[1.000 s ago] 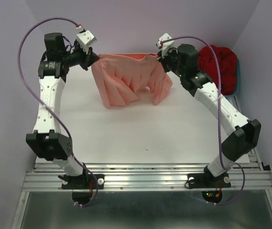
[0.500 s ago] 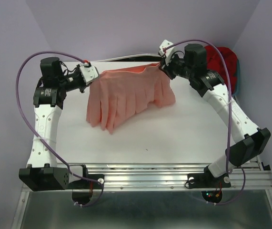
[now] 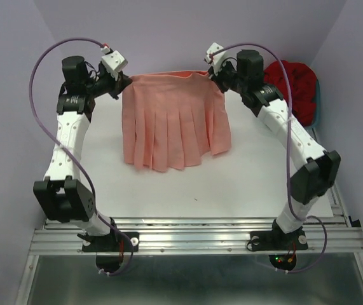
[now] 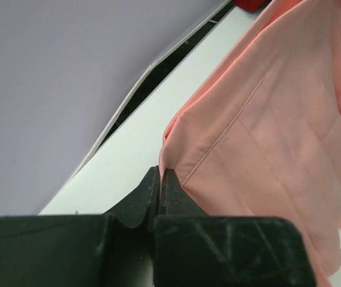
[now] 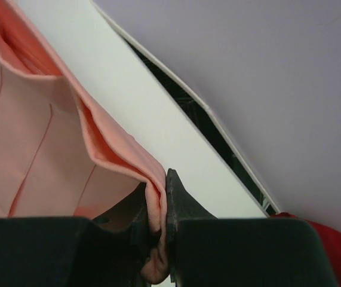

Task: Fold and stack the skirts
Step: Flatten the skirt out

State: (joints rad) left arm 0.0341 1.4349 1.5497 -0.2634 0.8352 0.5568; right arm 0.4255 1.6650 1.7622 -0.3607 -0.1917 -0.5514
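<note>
The tabletop toward the metal bar point(image 3: 212, 183) is bare, so the robot's right gripper needs to move back and down over it and let go of the spread skirt's waistband corner.
The salmon-pink pleated skirt point(image 3: 171, 117) hangs spread out above the back of the white table, its waistband stretched straight between both grippers and its hem down toward the table. My left gripper point(image 3: 126, 81) is shut on the left waistband corner, seen in the left wrist view point(image 4: 160, 173) with the pink skirt point(image 4: 277, 125). My right gripper point(image 3: 214, 75) is shut on the right waistband corner, seen in the right wrist view point(image 5: 160, 191) with the pink cloth point(image 5: 45, 143) bunched between the jaws. The deep red skirt point(image 3: 290, 86) lies crumpled at the back right.
The red skirt sits in a teal basin point(image 3: 316, 95) at the table's right back edge. The white table point(image 3: 187, 184) reaches forward to a metal rail point(image 3: 194, 238). Purple walls close in the back and sides.
Both grippers have come down slightly. The pink skirt, bunched and slumped before, now hangs flat with its pleats straight.
</note>
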